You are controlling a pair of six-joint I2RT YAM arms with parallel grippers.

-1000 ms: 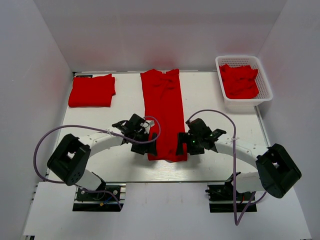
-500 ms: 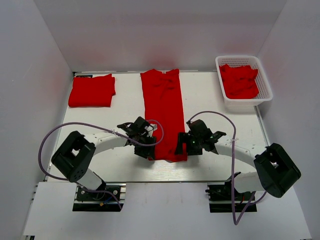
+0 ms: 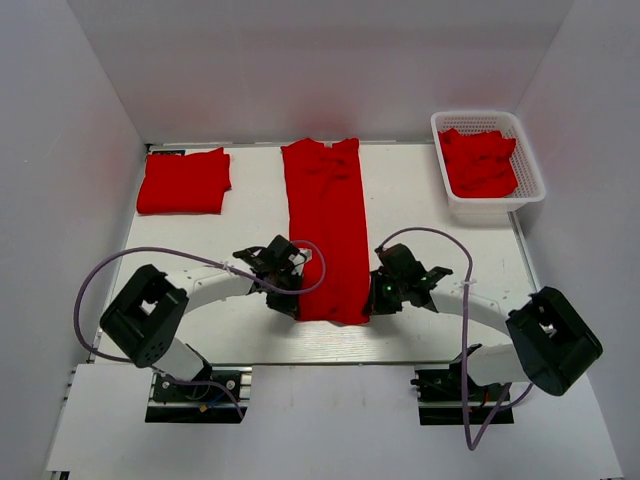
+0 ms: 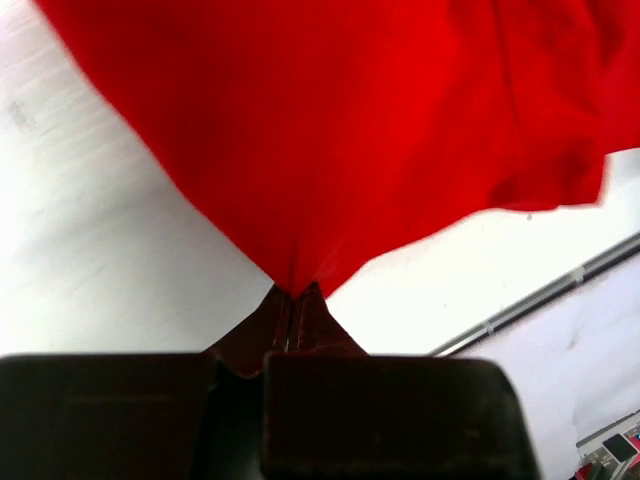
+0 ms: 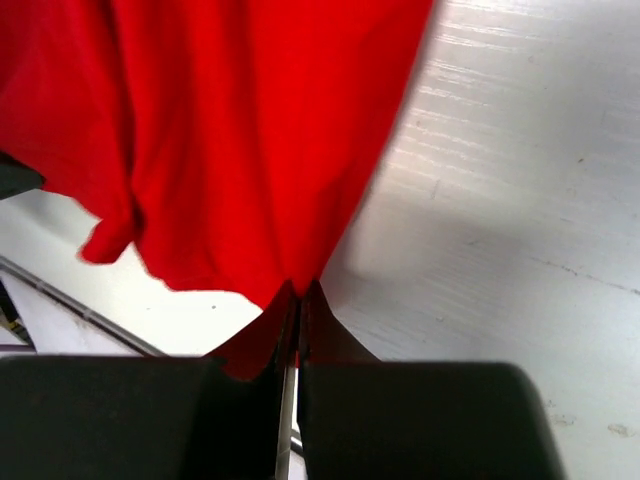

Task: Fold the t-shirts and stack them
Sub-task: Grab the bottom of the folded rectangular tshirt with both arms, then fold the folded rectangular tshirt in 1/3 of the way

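Observation:
The left gripper carries the red t-shirt's near corner outward onto the t-shirt's far half (image 3: 297,196) next and releases it, because the t-shirt lies as a long piece of cloth.
A red t-shirt (image 3: 327,225), folded lengthwise into a long strip, lies down the middle of the table. My left gripper (image 3: 297,306) is shut on its near left corner, and in the left wrist view that gripper (image 4: 295,292) pinches the cloth (image 4: 330,130) where it gathers into a point. My right gripper (image 3: 369,306) is shut on the near right corner; the right wrist view shows the same pinch by that gripper (image 5: 298,291) on the red fabric (image 5: 240,140). A folded red t-shirt (image 3: 184,180) lies at the back left.
A white basket (image 3: 531,166) at the back right holds crumpled red t-shirts (image 3: 480,162). Purple cables loop over both arms. The table's near edge (image 3: 330,360) runs just in front of the gripped hem. White walls enclose three sides.
Both grippers have gone from open to shut on the cloth at the strip's near corners. The hem has drawn in slightly.

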